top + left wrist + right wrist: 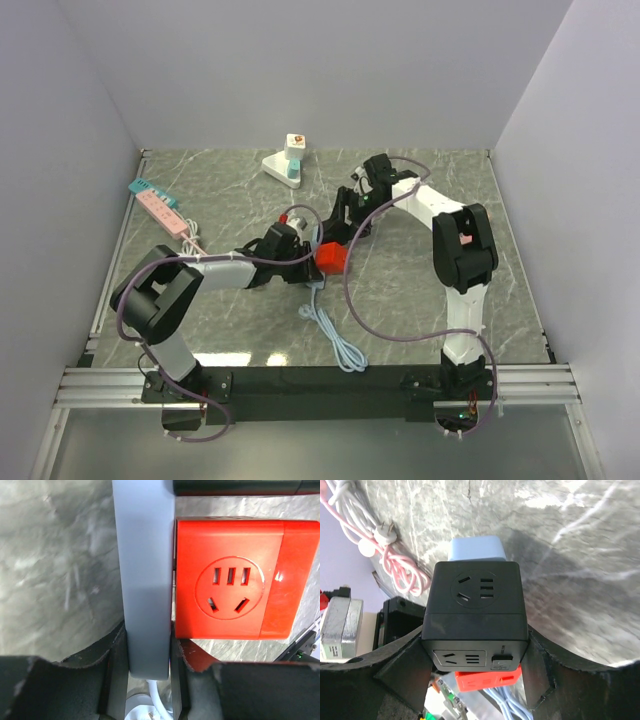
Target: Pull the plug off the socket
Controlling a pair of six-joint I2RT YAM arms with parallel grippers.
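Observation:
My right gripper needs to swing over the bare tabletop by the pink block, to its left in the top view, then lower and release the socket.
A light grey-blue power strip (147,580) sits between the fingers of my left gripper (147,655), which is shut on it. Its white cable (157,695) trails toward the table's near edge (335,340). My right gripper (475,650) is shut on a black cube socket (475,605). The power strip (474,549) shows against the far face of that socket. A red cube socket (235,580) lies right beside the power strip, also in the top view (331,259). Both grippers meet mid-table, left (300,245), right (342,222). The joint between power strip and black socket is hidden.
A pink power strip (165,212) and a teal one (145,187) lie at the far left, with a pink cable (395,560) coiled beside them. A white stand with a small box (287,160) is at the back. Grey walls enclose three sides.

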